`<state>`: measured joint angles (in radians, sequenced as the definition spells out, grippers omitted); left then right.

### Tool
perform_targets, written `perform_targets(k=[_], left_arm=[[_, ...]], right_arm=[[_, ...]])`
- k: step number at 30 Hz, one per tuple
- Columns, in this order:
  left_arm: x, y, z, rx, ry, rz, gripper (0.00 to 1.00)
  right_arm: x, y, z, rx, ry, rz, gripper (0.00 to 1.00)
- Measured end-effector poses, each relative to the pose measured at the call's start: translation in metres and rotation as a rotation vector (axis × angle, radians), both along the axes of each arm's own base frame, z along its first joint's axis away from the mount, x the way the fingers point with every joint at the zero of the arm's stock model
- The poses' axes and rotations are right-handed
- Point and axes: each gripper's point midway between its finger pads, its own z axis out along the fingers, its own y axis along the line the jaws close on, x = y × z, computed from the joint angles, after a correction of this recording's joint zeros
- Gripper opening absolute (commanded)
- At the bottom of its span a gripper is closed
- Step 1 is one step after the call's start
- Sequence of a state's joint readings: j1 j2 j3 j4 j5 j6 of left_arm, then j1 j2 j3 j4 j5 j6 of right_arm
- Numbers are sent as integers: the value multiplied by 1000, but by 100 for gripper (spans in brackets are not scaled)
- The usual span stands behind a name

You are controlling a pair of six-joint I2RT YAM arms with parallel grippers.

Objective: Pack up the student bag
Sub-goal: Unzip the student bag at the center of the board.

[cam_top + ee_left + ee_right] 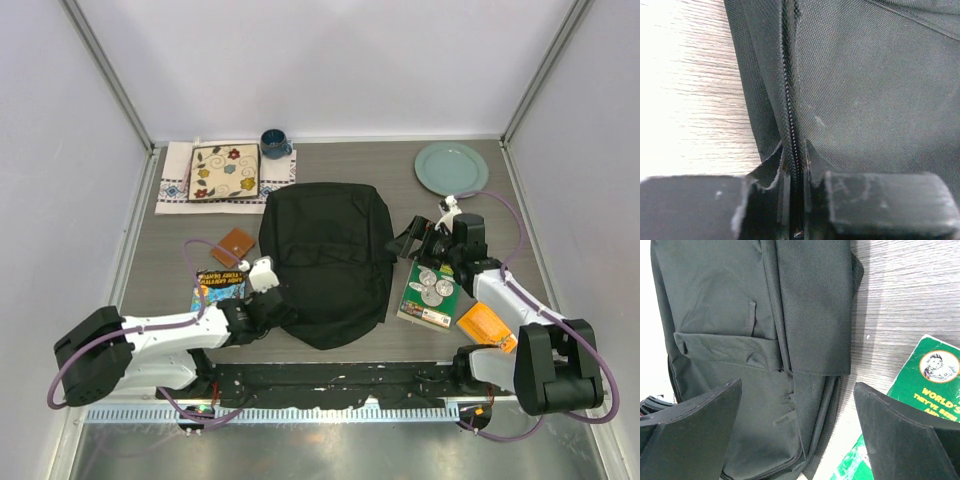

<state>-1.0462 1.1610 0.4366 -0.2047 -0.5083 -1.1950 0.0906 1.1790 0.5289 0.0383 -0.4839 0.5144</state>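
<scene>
My right gripper goes down and to the left in the top view onto the bag's side panel next, as my left gripper already holds the bag's opposite edge.
The student bag [325, 260] is a large black fabric backpack lying flat in the middle of the table. My left gripper [275, 303] is at its near left edge. In the left wrist view the left gripper [795, 180] is shut on the bag's [865, 90] zipper seam, with fabric bunched between the fingers [880, 200]. My right gripper [412, 240] hangs open by the bag's right side. In the right wrist view the right gripper [797, 385] has its wide-apart fingers over the bag's [730, 315] side pocket and holds nothing.
A green book [430, 290] [935, 370] and an orange packet [485, 325] lie right of the bag. A colourful book [218, 288] and a brown wallet [234, 245] lie to its left. At the back are a patterned square plate [224, 172] on a cloth, a blue mug [274, 144] and a green plate [451, 168].
</scene>
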Motion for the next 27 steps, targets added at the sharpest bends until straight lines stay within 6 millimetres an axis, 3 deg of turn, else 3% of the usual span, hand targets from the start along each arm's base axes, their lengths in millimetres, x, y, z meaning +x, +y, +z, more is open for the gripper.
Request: perform_targets(k=[1, 8, 14, 18, 24, 27], left_arm=[[1, 0, 1, -1, -1, 3, 0], [2, 9, 17, 122, -39, -85, 0], [2, 27, 51, 217, -151, -223, 0], [2, 32, 67, 224, -212, -269, 0], [-1, 37, 59, 261, -211, -316, 0], [-2, 37, 51, 290, -188, -339, 0]], right_arm=[[0, 1, 0, 1, 1, 2, 99], [1, 1, -6, -1, 16, 4, 99], [0, 4, -14, -1, 41, 11, 99], [-1, 18, -21, -2, 56, 46, 99], [-6, 49, -38, -40, 97, 98, 99], [0, 54, -48, -43, 110, 76, 99]])
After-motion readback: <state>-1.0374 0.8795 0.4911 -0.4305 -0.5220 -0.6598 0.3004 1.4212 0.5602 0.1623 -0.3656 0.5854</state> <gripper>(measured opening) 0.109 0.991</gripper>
